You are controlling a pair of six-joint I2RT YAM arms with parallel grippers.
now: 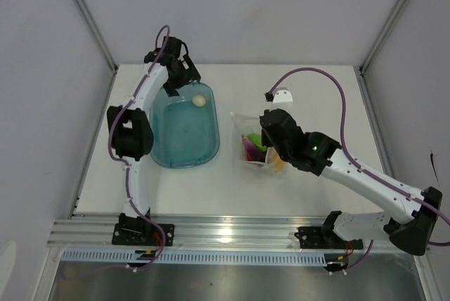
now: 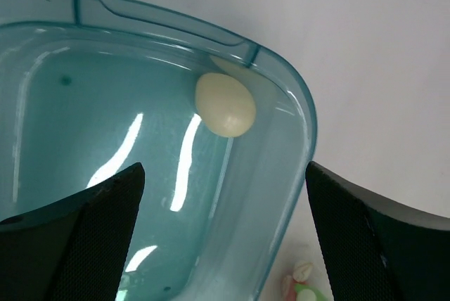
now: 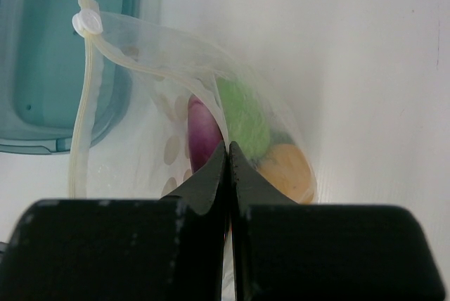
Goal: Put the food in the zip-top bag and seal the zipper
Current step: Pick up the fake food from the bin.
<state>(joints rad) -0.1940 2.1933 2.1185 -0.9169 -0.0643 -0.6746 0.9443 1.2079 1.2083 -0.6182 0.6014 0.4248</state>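
The left gripper lowers its open fingers to its right in the top view, astride the white ball (image 1: 200, 100) (image 2: 226, 105), next.
The clear dotted zip-top bag (image 1: 254, 145) lies right of the teal tub, with purple (image 3: 202, 136), light green (image 3: 242, 114) and yellow-orange (image 3: 285, 169) food inside. My right gripper (image 3: 228, 148) is shut, pinching the bag's upper wall. The zipper strip (image 3: 86, 97) runs down the bag's left edge, open, with a white slider at its top. The white ball (image 1: 200, 100) lies in the tub's far right corner and shows in the left wrist view (image 2: 225, 104). My left gripper (image 2: 225, 199) hangs open above the tub's rim, near the ball.
The teal translucent tub (image 1: 160, 150) sits left of centre and shows in the left wrist view (image 2: 281, 76) and at the left of the right wrist view (image 3: 42, 148). Aluminium rails (image 1: 232, 231) line the near edge.
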